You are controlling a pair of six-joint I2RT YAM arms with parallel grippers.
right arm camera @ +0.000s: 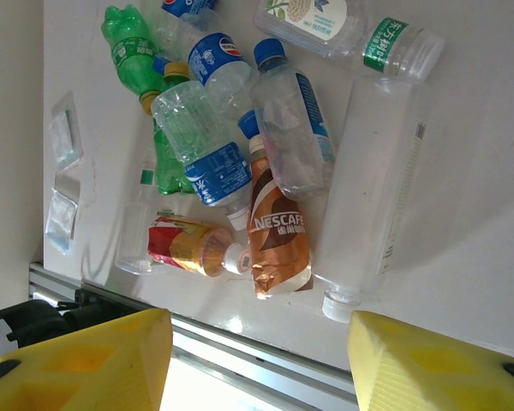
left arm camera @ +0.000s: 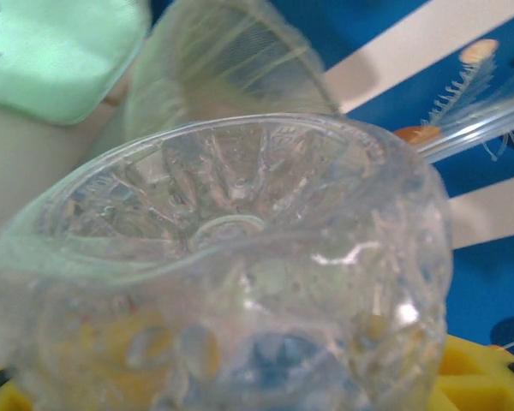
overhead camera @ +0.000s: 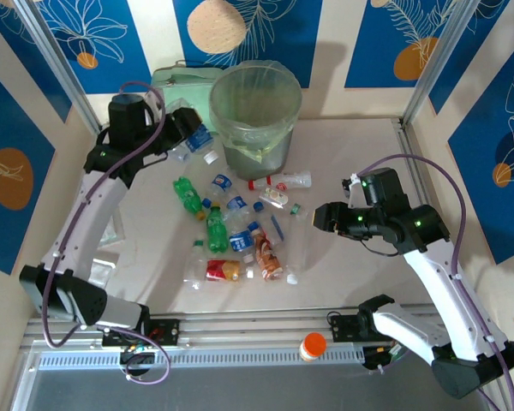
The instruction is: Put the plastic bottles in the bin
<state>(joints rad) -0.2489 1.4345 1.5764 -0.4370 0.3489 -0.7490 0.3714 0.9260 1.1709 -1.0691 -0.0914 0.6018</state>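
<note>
My left gripper moves the bottle outward over the bin's opening (overhead camera: 255, 101) (left arm camera: 231, 64) beside it next and releases the bottle, since the bottle is outside the bin's rim.
The bin (overhead camera: 255, 116), a round translucent wastebasket with a pale green liner, stands at the back of the table. My left gripper (overhead camera: 187, 130) hovers just left of it, shut on a clear plastic bottle (overhead camera: 199, 142) with a blue label; the bottle's ribbed base (left arm camera: 231, 248) is close to the left wrist camera, with the bin (left arm camera: 231, 60) behind it. Several plastic bottles lie in a pile (overhead camera: 236, 231) mid-table: green ones (overhead camera: 188, 195), a red-labelled one (right arm camera: 184, 247), a brown Nescafe one (right arm camera: 278, 244). My right gripper (overhead camera: 324, 216) is open above the pile's right side, with nothing between its fingers (right arm camera: 428, 368).
A flat mint-green case (overhead camera: 182, 79) lies behind the bin on the left. An orange-capped white jar (overhead camera: 313, 346) sits on the metal rail at the near edge. Small clear packets (right arm camera: 64, 175) lie left of the pile. Bare table stretches right of the bottles.
</note>
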